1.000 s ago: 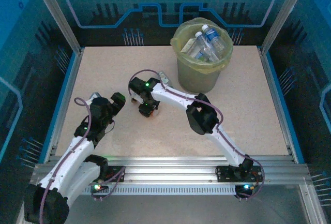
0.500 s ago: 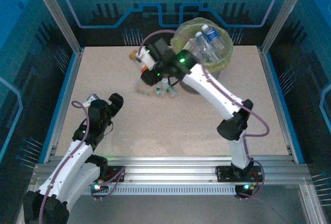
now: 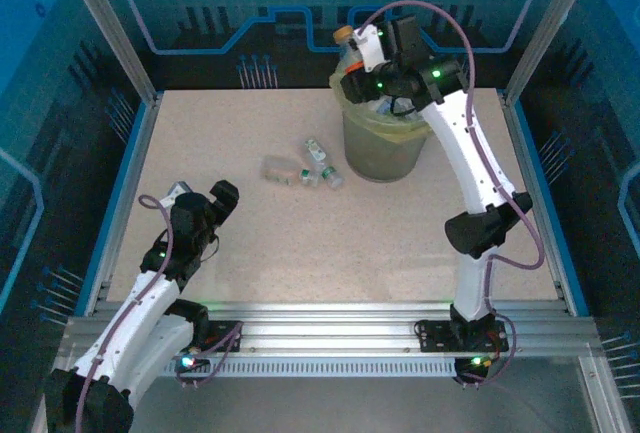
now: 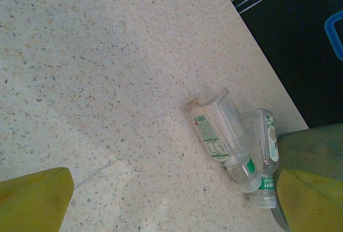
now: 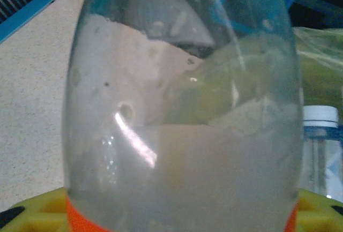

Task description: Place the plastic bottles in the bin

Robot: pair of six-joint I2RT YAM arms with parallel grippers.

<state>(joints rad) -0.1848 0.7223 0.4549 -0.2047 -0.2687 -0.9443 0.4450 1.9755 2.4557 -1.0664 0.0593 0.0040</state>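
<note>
The clear plastic bottle still hangs near the bag's edge. So my right gripper next eases in from the bin's rim over the open top of the bin and releases it.
My right gripper (image 3: 372, 53) hangs over the near-left rim of the bin (image 3: 385, 148), a grey-olive bucket with a yellow-green bag. It is shut on a clear plastic bottle (image 3: 352, 41) with an orange cap. In the right wrist view that bottle (image 5: 179, 109) shows an orange label between the yellow fingers (image 5: 37, 210), with the bag (image 5: 316, 55) and a white-capped bottle (image 5: 320, 135) behind. Two clear green-labelled bottles (image 4: 220, 130) (image 4: 263, 157) lie on the table just left of the bin (image 4: 316, 141). My left gripper (image 3: 203, 193) (image 4: 171, 205) is open, low at the near left, well short of them.
The speckled table (image 3: 250, 243) has a blue raised edge (image 3: 125, 193) on the left and an aluminium rail (image 3: 330, 323) at the front. Slanted frame posts (image 3: 105, 23) stand at the back corners. The right arm's elbow (image 3: 485, 233) stands high over the right side.
The right arm has risen from the table's middle and swung back to the bin with the bottle in its grip, uncovering the bottles lying on the table. The left arm has barely moved.
</note>
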